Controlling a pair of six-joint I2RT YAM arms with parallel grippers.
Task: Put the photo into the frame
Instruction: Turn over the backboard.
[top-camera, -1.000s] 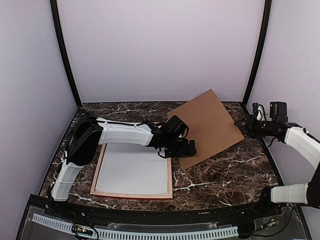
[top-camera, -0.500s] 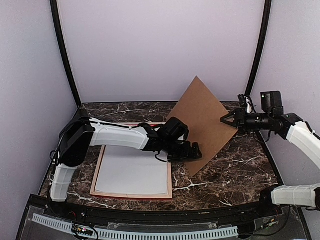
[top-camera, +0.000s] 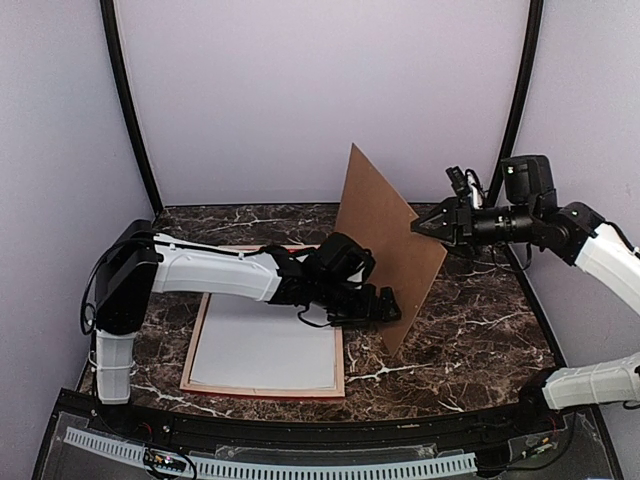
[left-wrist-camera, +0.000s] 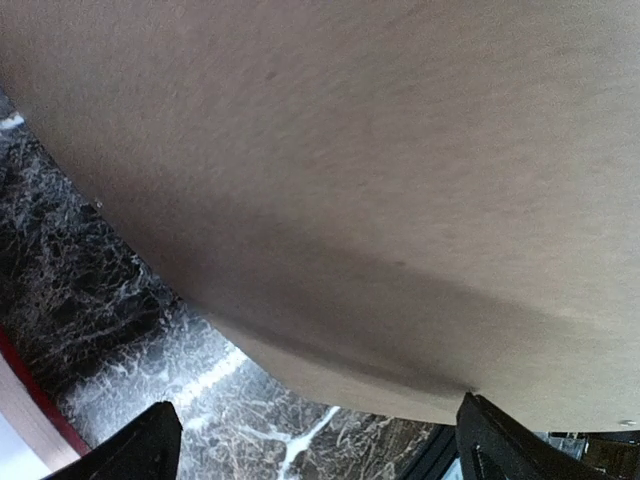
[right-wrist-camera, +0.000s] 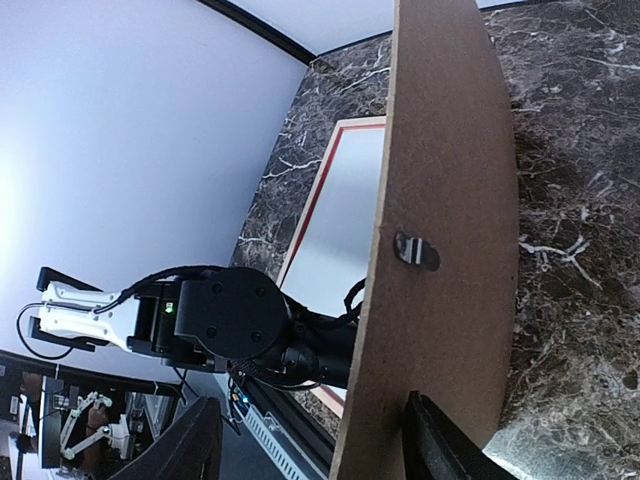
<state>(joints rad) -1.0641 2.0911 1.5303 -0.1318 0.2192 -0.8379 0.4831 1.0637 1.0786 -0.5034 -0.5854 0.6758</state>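
Note:
The board's upper edge is above the left gripper and outward of it, so the left gripper will next rise outward onto the part of the board that the right gripper leaves free.
The frame lies flat at the left of the table, pale back up, its red edge showing, with a white sheet inside it. The photo's dark print is not in view. The brown backing board stands almost upright on its lower corner. My right gripper is open and straddles the board's upper right edge; in the right wrist view one finger lies against the board's face. My left gripper is open at the board's lower corner, and the board fills the left wrist view above that gripper.
A small metal hanger clip sits on the board's face. The frame's red edge shows at the lower left of the left wrist view. Dark marble table lies to the right of the board. Black posts and pale walls enclose the table.
The backing board has swung up from lying tilted on the table to nearly upright. My right gripper rose and moved left with its corner. My left gripper rose a little.

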